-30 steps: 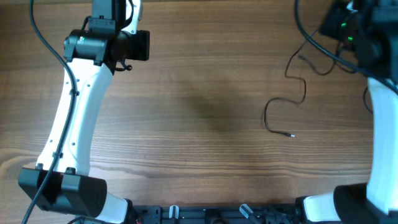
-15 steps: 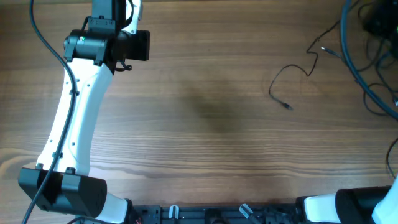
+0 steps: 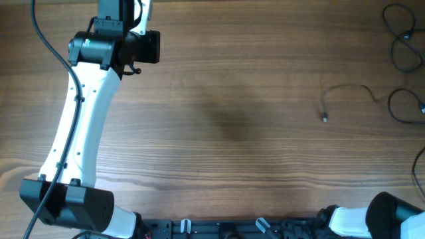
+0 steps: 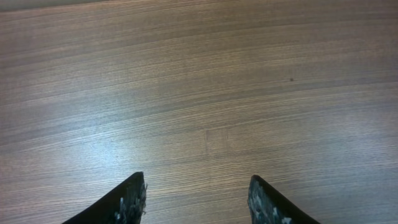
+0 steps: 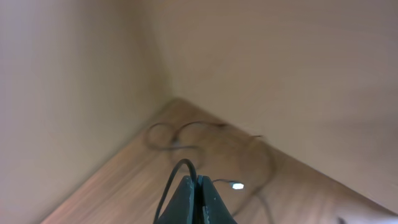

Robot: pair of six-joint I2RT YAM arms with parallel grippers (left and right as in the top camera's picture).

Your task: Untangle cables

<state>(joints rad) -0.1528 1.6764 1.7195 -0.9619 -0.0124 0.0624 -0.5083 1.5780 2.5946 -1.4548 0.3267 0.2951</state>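
Observation:
The right gripper turns and tips down over the cable loops by the table's edge next to release its cable, because its fingers face the walls.
Thin black cables lie at the table's right edge in the overhead view. One loose strand (image 3: 345, 87) ends in a small plug (image 3: 325, 118), and loops (image 3: 400, 40) trail off the frame. My right gripper (image 5: 197, 186) is lifted above the table, shut on a cable (image 5: 173, 180) that arches out of its tips. A bright plug end (image 5: 237, 185) hangs beside it, over blurred cable loops (image 5: 186, 134) on the wood. My left gripper (image 4: 198, 202) hovers open over bare wood at the far left, with nothing between its fingers (image 4: 132, 202).
The left arm (image 3: 80, 126) stretches from the front left to the table's back edge. The right arm's base (image 3: 372, 219) sits at the front right corner. In the right wrist view, beige walls meet behind the table's corner.
The right arm has swung out of the overhead view to the right, dragging the cable with it. The loose plug end slid right across the table. The left arm stayed still.

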